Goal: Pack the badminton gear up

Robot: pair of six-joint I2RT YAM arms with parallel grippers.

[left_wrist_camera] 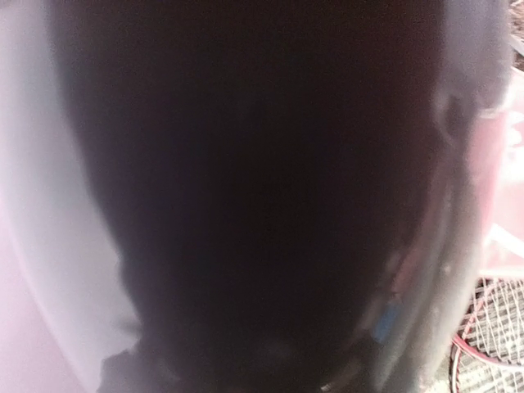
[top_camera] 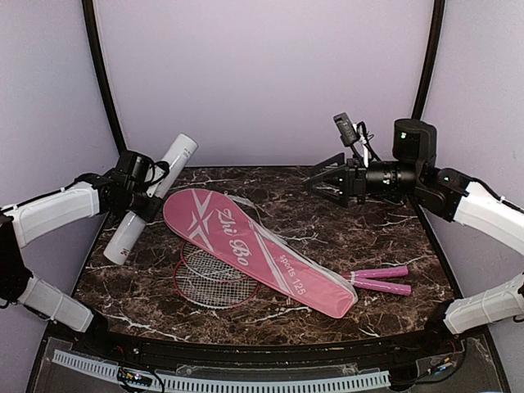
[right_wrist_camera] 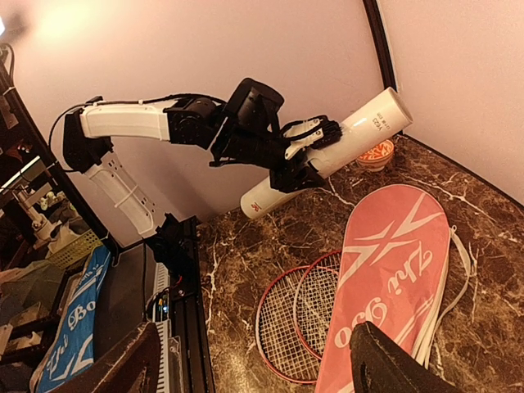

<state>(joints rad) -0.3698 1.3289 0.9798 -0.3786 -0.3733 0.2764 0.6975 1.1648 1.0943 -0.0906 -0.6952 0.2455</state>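
The clear part of the table below is bare marble beside the bag's rounded end, so my left gripper will lower the tube onto it and let go.
My left gripper is shut on the middle of a long white tube and holds it tilted above the table's left edge, also seen as the tube in the right wrist view. The tube fills the left wrist view with dark blur. A pink racket-shaped bag with white lettering lies diagonally on the table. Under it lie two red-framed rackets, whose pink handles stick out at the right. My right gripper hovers open and empty above the table's back right, pointing level to the left across the table.
A small round cup with orange and white inside stands at the table's back corner behind the tube. The table is dark marble with a black rail along its near edge. Purple walls close in the back and sides.
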